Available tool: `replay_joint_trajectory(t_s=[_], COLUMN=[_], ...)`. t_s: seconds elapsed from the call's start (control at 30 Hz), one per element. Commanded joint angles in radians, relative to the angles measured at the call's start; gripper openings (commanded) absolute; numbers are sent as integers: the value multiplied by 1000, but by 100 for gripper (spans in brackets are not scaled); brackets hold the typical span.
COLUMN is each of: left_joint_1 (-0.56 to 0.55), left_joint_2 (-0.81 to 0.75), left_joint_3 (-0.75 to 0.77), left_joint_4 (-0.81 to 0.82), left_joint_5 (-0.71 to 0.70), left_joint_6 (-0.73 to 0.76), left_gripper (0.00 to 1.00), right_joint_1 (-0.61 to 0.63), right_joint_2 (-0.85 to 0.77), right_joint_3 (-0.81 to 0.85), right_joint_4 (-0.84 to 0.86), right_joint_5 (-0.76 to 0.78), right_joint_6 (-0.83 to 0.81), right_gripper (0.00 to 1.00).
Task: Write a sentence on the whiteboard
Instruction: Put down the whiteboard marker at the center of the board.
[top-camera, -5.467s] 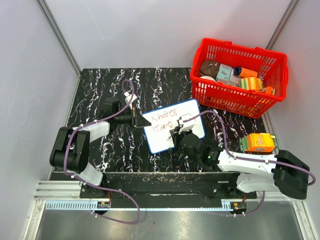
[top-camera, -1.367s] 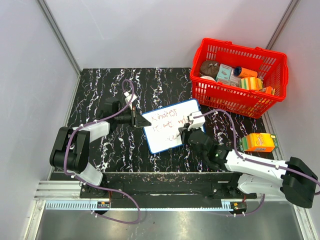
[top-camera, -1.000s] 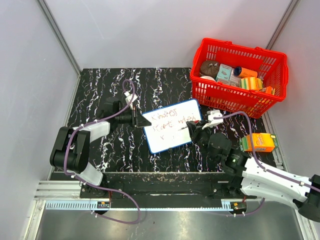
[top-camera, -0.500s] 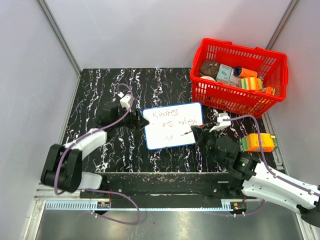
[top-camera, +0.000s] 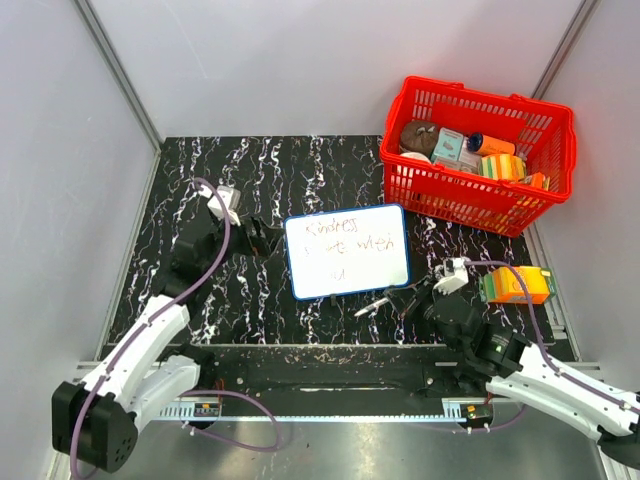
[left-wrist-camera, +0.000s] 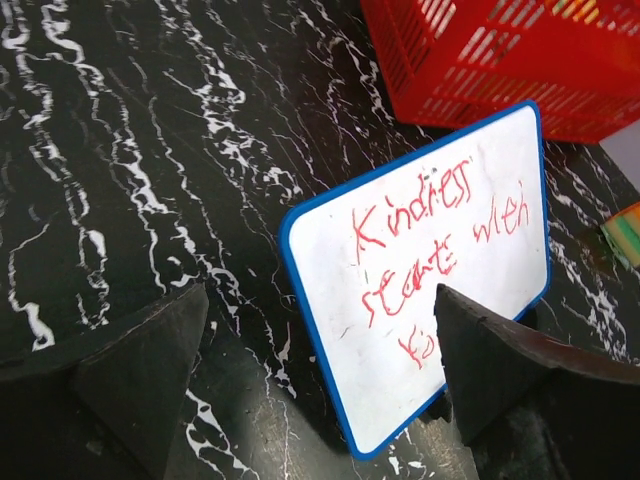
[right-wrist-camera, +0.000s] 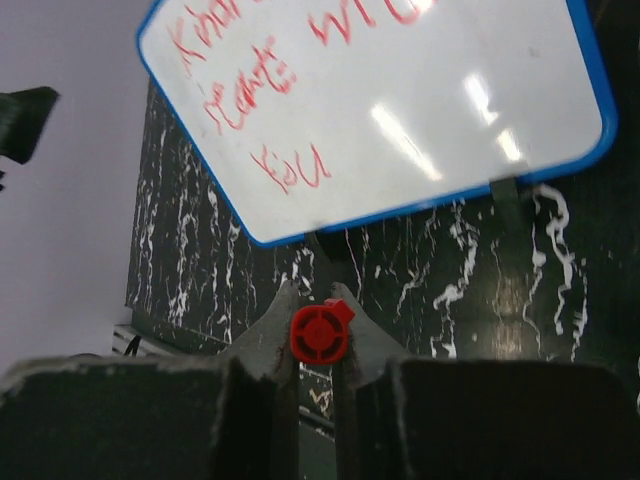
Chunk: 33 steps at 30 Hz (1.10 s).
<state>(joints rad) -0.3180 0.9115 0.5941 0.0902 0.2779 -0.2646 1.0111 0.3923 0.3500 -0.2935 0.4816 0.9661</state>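
The red sentence already covers the whiteboard (top-camera: 346, 254), so my right gripper should go down and back to the bare table (top-camera: 377, 327) beside the board's near edge and release the marker.
The whiteboard (top-camera: 346, 254), white with a blue frame, lies flat on the black marbled table. The sentence (top-camera: 346, 243) on it is in red marker and reads roughly "Kindness starts with you" (left-wrist-camera: 432, 228). My left gripper (top-camera: 261, 240) stands open just left of the board's left edge, touching nothing; in the left wrist view the board (left-wrist-camera: 470, 300) lies between and beyond the fingers (left-wrist-camera: 150, 360). My right gripper (top-camera: 408, 300) sits near the board's lower right corner, shut on a red marker (right-wrist-camera: 320, 333) whose tip (top-camera: 362, 311) points left over the table. The board (right-wrist-camera: 400, 120) shows ahead of it.
A red basket (top-camera: 478, 200) with several packets stands at the back right, close to the board's far right corner. An orange carton (top-camera: 515, 285) lies right of my right gripper. The table's near edge rail runs just behind both arms.
My left gripper has opened, let go of the board's left edge and drawn back left. The board has turned to lie square. My right arm has pulled the marker off the board toward the near edge.
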Motion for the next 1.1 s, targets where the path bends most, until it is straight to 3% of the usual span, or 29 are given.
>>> replay_joint_trajectory(t_s=[0.0, 0.13, 0.4, 0.63, 0.87, 1.07], left_joint_1=[-3, -3, -4, -3, -3, -3], left_joint_2=[-103, -164, -165, -146, -146, -128], left_joint_3=[59, 96, 205, 251, 265, 285], left_joint_4=[-125, -204, -306, -343, -352, -363], left_joint_5=[-158, -255, -312, -306, -299, -304], left_joint_6=[-79, -125, -185, -180, -177, -173], left_gripper=[99, 99, 99, 99, 99, 99], right_joint_1=[-5, -5, -6, -5, -5, -5], right_joint_2=[-27, -50, -50, -30, 8, 17], right_joint_3=[-104, -177, -238, -232, -201, -140], right_joint_4=[-61, -61, -118, -136, -145, -150], right_joint_5=[-121, -155, -97, -17, -18, 5], right_joint_6=[316, 425, 585, 605, 605, 533], right_gripper=[0, 0, 1, 33, 77, 98])
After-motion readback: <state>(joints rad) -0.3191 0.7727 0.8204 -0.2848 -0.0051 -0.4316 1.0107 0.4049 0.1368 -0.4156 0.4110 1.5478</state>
